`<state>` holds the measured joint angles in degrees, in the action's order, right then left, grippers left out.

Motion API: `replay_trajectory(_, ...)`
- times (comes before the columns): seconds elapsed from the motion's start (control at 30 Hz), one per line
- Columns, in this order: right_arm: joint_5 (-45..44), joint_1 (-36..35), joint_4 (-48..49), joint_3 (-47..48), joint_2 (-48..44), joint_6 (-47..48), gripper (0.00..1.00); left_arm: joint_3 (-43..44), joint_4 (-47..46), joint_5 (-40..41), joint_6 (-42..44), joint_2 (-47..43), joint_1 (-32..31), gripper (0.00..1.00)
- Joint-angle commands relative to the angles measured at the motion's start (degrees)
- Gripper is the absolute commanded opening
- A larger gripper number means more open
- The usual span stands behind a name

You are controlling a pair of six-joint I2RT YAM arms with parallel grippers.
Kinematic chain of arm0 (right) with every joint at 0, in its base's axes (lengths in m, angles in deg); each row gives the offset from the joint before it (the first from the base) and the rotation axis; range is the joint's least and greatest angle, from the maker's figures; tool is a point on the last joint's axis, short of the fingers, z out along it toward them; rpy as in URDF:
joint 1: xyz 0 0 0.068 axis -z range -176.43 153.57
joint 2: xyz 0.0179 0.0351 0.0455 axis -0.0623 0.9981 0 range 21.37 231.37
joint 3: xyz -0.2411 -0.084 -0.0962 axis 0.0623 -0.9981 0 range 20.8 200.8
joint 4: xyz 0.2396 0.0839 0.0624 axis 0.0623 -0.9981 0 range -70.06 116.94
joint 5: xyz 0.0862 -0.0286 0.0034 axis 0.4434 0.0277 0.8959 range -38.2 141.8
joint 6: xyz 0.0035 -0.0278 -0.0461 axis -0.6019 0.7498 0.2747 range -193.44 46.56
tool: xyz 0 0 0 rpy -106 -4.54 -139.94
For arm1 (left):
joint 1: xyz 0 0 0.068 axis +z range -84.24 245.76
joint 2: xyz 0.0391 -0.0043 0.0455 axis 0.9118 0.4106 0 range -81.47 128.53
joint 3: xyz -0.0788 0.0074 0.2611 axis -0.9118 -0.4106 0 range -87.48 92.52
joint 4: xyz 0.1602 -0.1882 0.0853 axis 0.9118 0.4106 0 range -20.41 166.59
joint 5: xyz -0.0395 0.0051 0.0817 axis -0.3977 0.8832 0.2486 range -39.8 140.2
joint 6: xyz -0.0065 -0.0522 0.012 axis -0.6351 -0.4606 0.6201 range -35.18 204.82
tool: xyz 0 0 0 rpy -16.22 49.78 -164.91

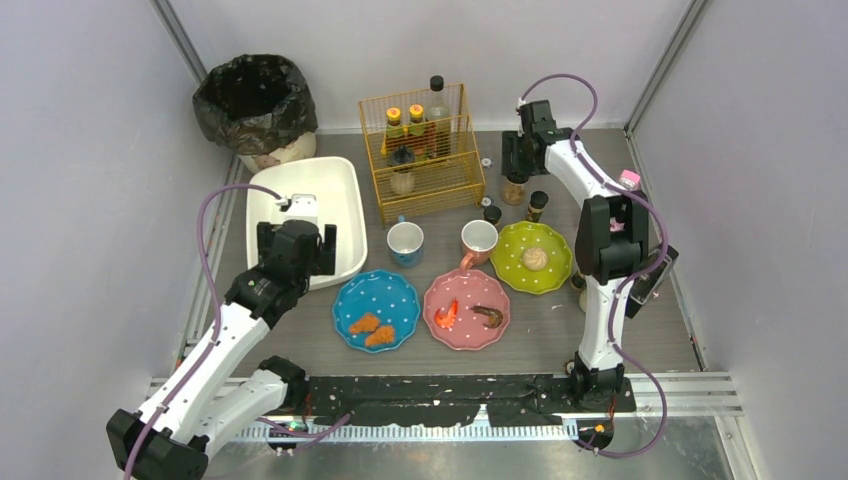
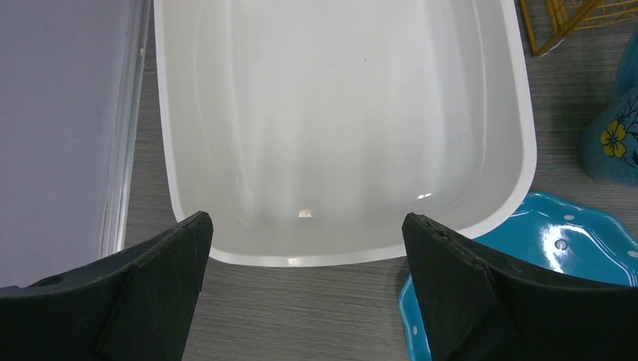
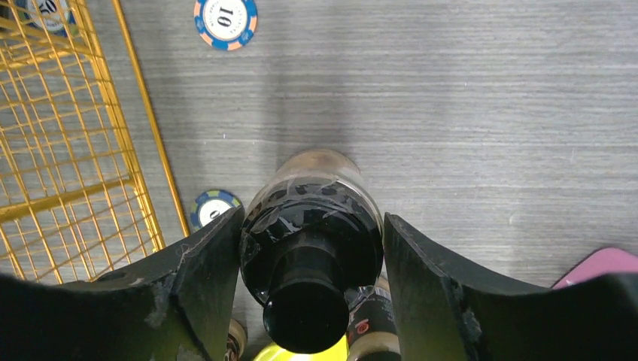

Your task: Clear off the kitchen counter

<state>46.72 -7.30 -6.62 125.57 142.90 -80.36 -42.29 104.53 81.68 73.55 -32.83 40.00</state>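
The wire basket has room beside another bottle, so my right gripper will next lift over it, lower into its front section [image 1: 433, 174] and release the bottle.
The kitchen counter [image 1: 640, 330] carries plates, mugs and bottles. My right gripper [image 1: 517, 170] is at the back right, lowered over a clear bottle with a black cap [image 1: 514, 190]. In the right wrist view the gripper [image 3: 314, 216] has both fingers against that bottle [image 3: 312, 226], which stands upright on the counter. My left gripper [image 1: 295, 245] hangs open and empty over the near end of the white tub [image 1: 340, 180]. In the left wrist view it [image 2: 306, 226] is above the tub's near rim [image 2: 301, 259].
A blue plate [image 1: 376, 310] with fried pieces, a pink plate [image 1: 467, 312] with shrimp and a green plate [image 1: 532, 257] lie in front. Blue mug [image 1: 405, 243], pink mug [image 1: 479, 240], yellow wire basket [image 1: 420, 150] with bottles, black bin bag [image 1: 255, 100], two small bottles [image 1: 538, 205].
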Motion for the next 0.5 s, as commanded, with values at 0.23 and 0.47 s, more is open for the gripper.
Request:
replay_trajectory(0.23, -1.64, -0.54, -2.36, 1.65, -12.15, 2.51, 0.19, -0.28, -3.49, 1.91, 0.97, 0.25, 0.17, 1.00)
replay_trajectory(0.47, -2.72, -3.75, -2.95, 6.70, -18.57, 3.92, 0.08, -0.28, -3.52, 1.85, 0.98, 0.59, 0.10, 1.00)
